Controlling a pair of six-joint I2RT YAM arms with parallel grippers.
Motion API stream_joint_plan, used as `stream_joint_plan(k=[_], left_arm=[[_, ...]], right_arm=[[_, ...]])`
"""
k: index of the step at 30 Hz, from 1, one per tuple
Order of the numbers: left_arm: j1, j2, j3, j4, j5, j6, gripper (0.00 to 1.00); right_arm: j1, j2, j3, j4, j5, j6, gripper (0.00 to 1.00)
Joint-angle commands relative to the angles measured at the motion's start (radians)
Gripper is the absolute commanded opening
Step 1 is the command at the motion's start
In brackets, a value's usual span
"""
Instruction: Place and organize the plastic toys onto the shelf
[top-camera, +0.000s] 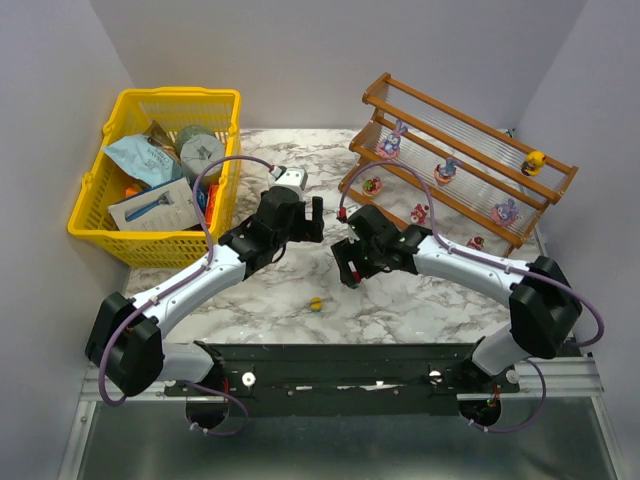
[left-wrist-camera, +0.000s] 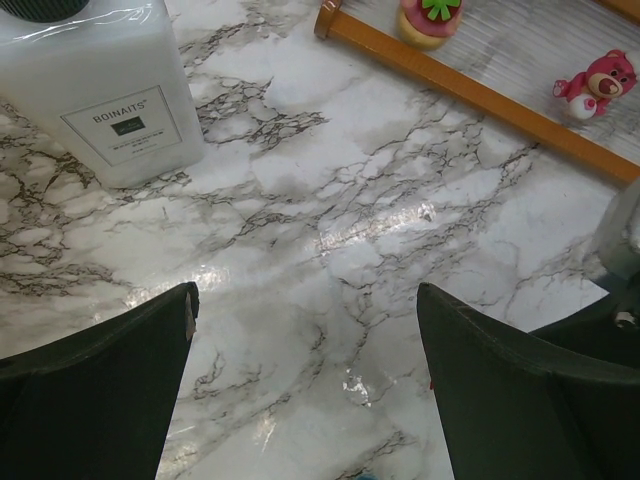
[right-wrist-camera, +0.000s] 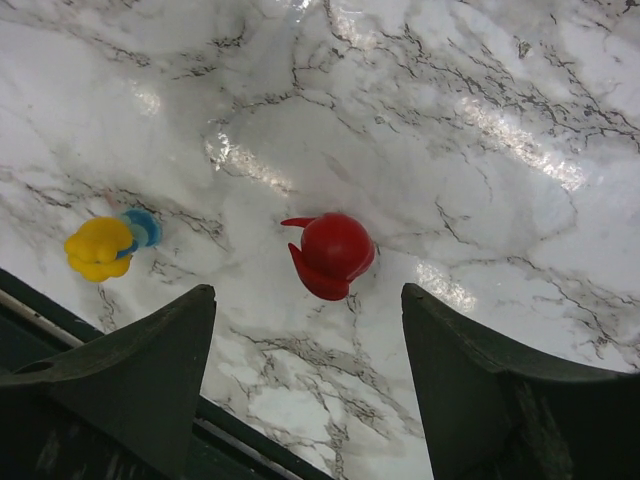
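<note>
I will move my right gripper down over the round red top of the small toy figure (top-camera: 356, 276) (right-wrist-camera: 333, 255) next and close its fingers around the figure, because there is bare marble on both sides.
A red ball-like toy (right-wrist-camera: 333, 255) lies on the marble just beyond the tips of my right gripper (right-wrist-camera: 305, 295), which is open and holds nothing. A yellow toy with a blue part (right-wrist-camera: 100, 247) lies to its left, and it also shows on the table (top-camera: 315, 303). My right gripper (top-camera: 345, 262) hangs over the middle of the table. My left gripper (left-wrist-camera: 305, 300) is open over bare marble, close to the right one (top-camera: 312, 215). The shelf (top-camera: 460, 160) at the back right carries purple bunnies (top-camera: 393, 140), a yellow figure (top-camera: 535, 162) and pink-red figures (top-camera: 420, 212).
A white bottle with a black cap (left-wrist-camera: 100, 90) stands just ahead of the left gripper. A yellow mesh basket (top-camera: 160, 180) full of packets fills the back left. The shelf's lower rail (left-wrist-camera: 470, 90) holds a pink bear (left-wrist-camera: 597, 85) behind it.
</note>
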Motion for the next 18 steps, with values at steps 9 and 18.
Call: stream_joint_plan(k=[9, 18], left_arm=[[0.011, -0.009, -0.013, 0.021, -0.007, 0.003, 0.99], [0.011, -0.009, -0.012, 0.021, 0.002, 0.004, 0.99]], right_arm=[[0.005, 0.11, -0.007, 0.094, -0.011, 0.091, 0.71], [0.006, 0.164, -0.004, 0.091, 0.023, 0.099, 0.67]])
